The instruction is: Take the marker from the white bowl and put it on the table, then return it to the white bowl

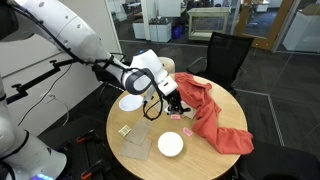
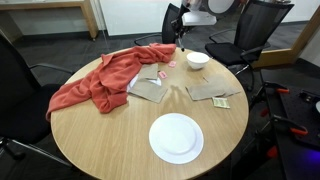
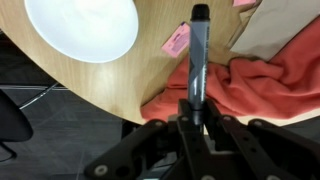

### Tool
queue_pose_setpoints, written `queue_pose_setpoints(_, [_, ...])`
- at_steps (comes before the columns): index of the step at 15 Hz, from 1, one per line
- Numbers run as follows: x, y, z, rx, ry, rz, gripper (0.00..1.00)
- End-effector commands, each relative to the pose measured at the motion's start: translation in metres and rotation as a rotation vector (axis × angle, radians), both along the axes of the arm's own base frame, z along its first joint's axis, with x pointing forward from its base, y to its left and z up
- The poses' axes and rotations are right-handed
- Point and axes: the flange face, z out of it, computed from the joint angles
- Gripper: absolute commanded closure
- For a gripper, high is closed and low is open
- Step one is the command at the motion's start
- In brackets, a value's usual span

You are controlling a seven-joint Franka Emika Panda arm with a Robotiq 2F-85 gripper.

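The marker (image 3: 197, 55) is still hanging beside the white bowl, so next I need to move my gripper to the left in the wrist view, then down over the bowl to let go of it.
My gripper (image 3: 192, 110) is shut on the marker (image 3: 197, 55), a slim black stick that points away from the jaws over the table (image 3: 110, 85). In the wrist view the white bowl (image 3: 80, 25) lies to the marker's left, apart from it and empty. In both exterior views the gripper (image 1: 174, 102) (image 2: 180, 38) hangs over the table between the white bowl (image 1: 131, 102) (image 2: 197, 60) and a red cloth. Whether the marker's tip touches the wood I cannot tell.
A red cloth (image 3: 270, 80) (image 2: 100, 80) is bunched next to the marker. A pink note (image 3: 176, 40) lies by the marker's tip. A flat white plate (image 2: 176, 137) and brown paper pieces (image 2: 210, 92) lie on the table. Black chairs (image 1: 225, 55) stand around.
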Motion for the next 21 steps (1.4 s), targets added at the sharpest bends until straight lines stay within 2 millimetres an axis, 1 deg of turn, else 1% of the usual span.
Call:
queue_pose_setpoints(1, [-0.010, -0.017, 0.000, -0.029, -0.048, -0.141, 0.95])
queue_pose_setpoints(4, [-0.016, -0.030, -0.005, -0.049, -0.064, -0.242, 0.95])
queue_pose_setpoints(8, [-0.022, -0.039, -0.014, -0.062, -0.073, -0.340, 0.95])
queue_pose_setpoints(17, [-0.046, -0.042, -0.027, -0.116, -0.013, -0.437, 0.95])
queue_pose_setpoints(21, [-0.048, -0.037, -0.035, -0.144, 0.048, -0.445, 0.95])
